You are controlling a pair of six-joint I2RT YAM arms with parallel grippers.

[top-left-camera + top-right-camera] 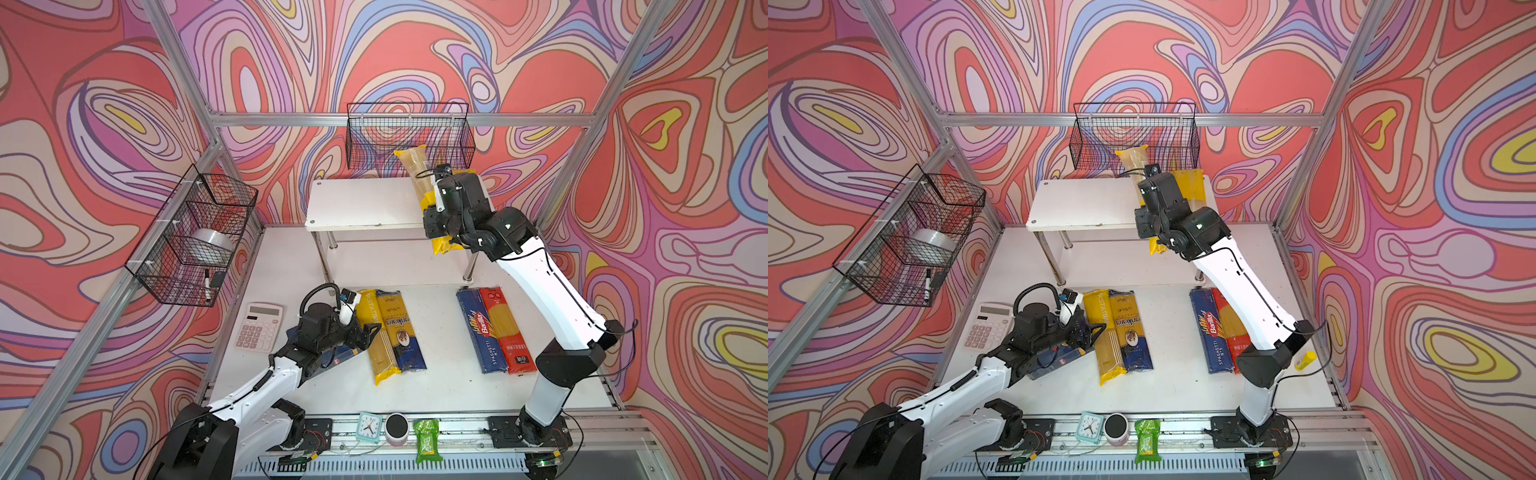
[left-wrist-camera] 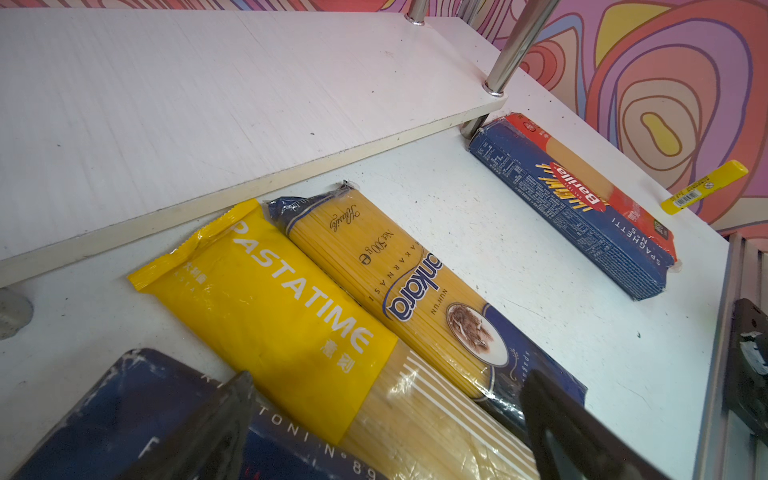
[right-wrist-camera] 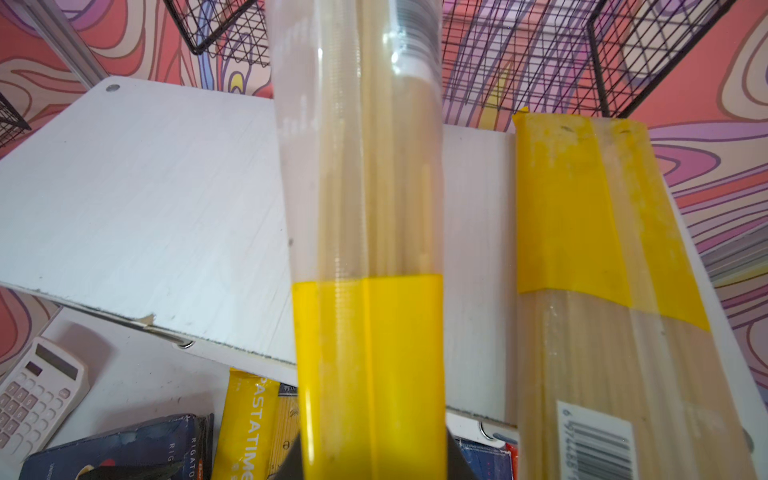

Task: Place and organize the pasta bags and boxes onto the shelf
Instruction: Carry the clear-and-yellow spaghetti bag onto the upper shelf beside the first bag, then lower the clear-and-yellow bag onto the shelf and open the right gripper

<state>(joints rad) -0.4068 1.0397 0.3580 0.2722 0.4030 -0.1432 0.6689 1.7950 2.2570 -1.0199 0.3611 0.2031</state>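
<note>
The tilted bag goes outward onto the bare board (image 3: 480,272) beside the flat bag next, and my right gripper releases the tilted bag's yellow end.
My right gripper (image 1: 432,214) is shut on the yellow end of a yellow-and-clear spaghetti bag (image 1: 415,170), which tilts up over the right part of the shelf's top board (image 1: 357,203). A second yellow-and-clear bag (image 3: 590,257) lies flat on that board beside it. On the table my left gripper (image 2: 386,419) stands open, low over the rigatoni box (image 2: 124,415) and the yellow Pastatime bag (image 1: 380,357). The blue-and-gold bag (image 1: 403,332) lies next to the Pastatime bag. Further right lie the Barilla spaghetti box (image 1: 482,332) and the red bag (image 1: 509,332).
Black wire baskets hang on the back wall (image 1: 409,137) and the left wall (image 1: 195,237). A calculator (image 1: 259,328) lies left of my left arm. A clock (image 1: 369,427), a round jar (image 1: 397,428) and a green snack packet (image 1: 428,440) line the front rail. A yellow stick (image 1: 1304,360) lies at the table's right edge.
</note>
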